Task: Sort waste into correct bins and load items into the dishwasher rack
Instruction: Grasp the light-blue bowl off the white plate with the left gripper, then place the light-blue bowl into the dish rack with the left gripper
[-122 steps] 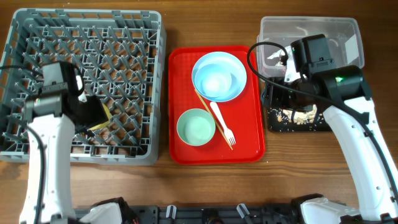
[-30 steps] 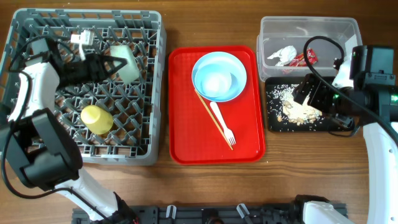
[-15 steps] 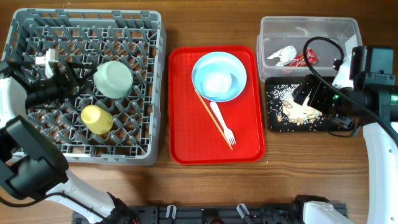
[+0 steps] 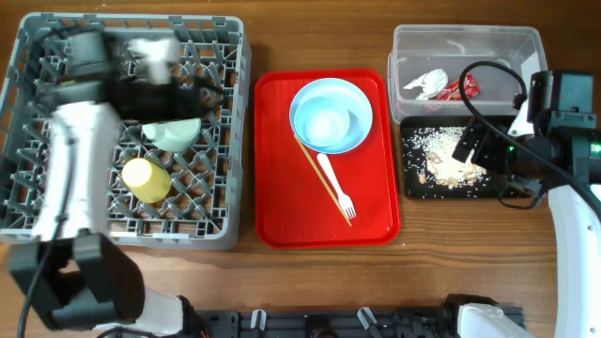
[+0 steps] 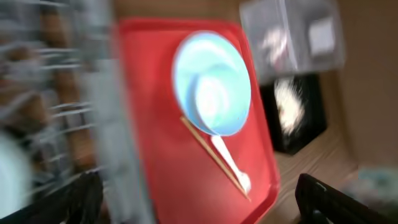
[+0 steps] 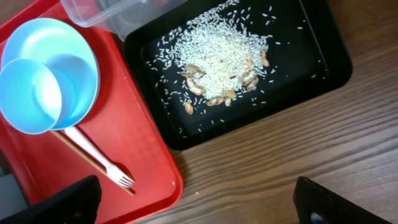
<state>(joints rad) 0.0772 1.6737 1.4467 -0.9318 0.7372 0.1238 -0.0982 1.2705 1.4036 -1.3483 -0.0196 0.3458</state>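
Observation:
The small light-blue bowl's rim (image 4: pixel 350 130) (image 5: pixel 239 107) is uppermost on the plate, below my left gripper and to its right in the overhead view. I need to move my left gripper across and lower it onto the bowl.
The grey dishwasher rack (image 4: pixel 38 202) holds the pale green bowl (image 4: pixel 178 134) and the yellow cup (image 4: pixel 146 178). My left gripper (image 4: pixel 208 94) is blurred over the rack's right side, open and empty (image 5: pixel 199 202). The blue-white plate (image 4: pixel 352 99) with the small light-blue bowl (image 4: pixel 327 124) in it, the white fork (image 4: pixel 336 186) and the wooden stick (image 4: pixel 315 169) lie on the red tray (image 4: pixel 282 207). The clear tub (image 4: pixel 470 42) holds the tissue (image 4: pixel 427 82) and the red wrapper (image 4: pixel 462 89). Crumbs (image 6: pixel 221 53) lie in the black tray (image 6: pixel 311 56). My right gripper (image 4: pixel 479 145) hangs over it, open and empty (image 6: pixel 199 205).
The red tray sits between the rack and the two bins. The black tray (image 4: pixel 413 188) stands right in front of the clear tub. Bare wooden table (image 6: pixel 267 174) runs along the front, below the tray and the black tray.
My left arm has let go of the green bowl in the rack and has swung fast to the right, towards the red tray. The right arm has moved to the right.

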